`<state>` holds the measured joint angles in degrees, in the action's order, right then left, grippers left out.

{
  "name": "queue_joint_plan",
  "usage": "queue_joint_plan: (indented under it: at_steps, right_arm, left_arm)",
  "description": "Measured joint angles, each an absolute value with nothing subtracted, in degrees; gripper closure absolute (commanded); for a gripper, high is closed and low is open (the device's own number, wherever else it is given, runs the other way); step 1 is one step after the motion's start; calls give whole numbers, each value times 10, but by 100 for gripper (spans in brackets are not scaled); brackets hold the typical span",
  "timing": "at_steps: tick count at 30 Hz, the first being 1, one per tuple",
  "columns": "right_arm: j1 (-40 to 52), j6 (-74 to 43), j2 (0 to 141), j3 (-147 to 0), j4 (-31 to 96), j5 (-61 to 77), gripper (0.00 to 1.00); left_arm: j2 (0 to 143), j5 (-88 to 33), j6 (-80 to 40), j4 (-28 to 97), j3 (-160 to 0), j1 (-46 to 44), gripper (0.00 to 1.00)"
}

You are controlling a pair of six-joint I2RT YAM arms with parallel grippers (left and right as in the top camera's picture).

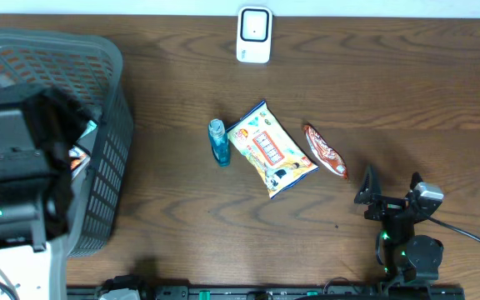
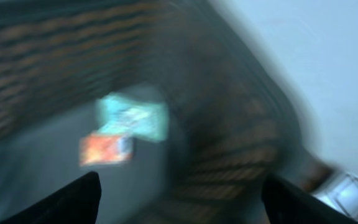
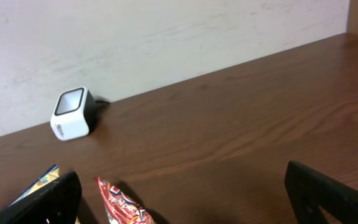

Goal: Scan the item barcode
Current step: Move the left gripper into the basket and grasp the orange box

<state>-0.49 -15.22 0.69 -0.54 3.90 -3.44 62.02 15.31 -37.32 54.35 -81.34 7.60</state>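
The orange packet lies beside the teal [image 2: 132,117] one on the basket's bottom, so my left gripper should next turn and lower between the basket's mesh sides onto it.
The white barcode scanner [image 1: 254,35] stands at the table's far edge, and it shows small against the wall in the right wrist view [image 3: 73,114]. Three items lie mid-table: a blue bottle [image 1: 218,142], a yellow snack bag [image 1: 270,150] and a red-brown wrapper [image 1: 324,151]. My right gripper [image 1: 390,187] sits low near the front right, open and holding nothing [image 3: 185,205], with the wrapper [image 3: 120,202] on the table ahead of it and to its left. My left arm [image 1: 23,167] hangs over the grey basket [image 1: 111,108]. Its gripper [image 2: 182,202] is open over blurred teal [image 2: 132,117] and orange [image 2: 104,149] packets.
The grey basket fills the table's left side and its mesh walls [image 2: 241,143] stand below the left gripper. A corner of the yellow bag [image 3: 39,180] shows by the right gripper's left finger. A cable [image 1: 473,237] trails from the right arm's wrist camera.
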Motion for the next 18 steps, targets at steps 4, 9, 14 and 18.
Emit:
queue_joint_plan:
  at_steps: [4,9,14,18]
  right_arm:
    - [-5,-152,7,-5,39,-35,1]
    - [-5,-152,7,-5,39,-34,1]
    - [-5,-152,7,-5,39,-35,1]
    - [-5,-152,7,-5,39,-34,1]
  left_arm:
    - [651,151,-422,585,-799,159,11]
    - [725,122,-494,589,-773,216,10]
    - [810,93,-571,590,-771,227,10]
    - [878,86,-599,597,-771,227,19]
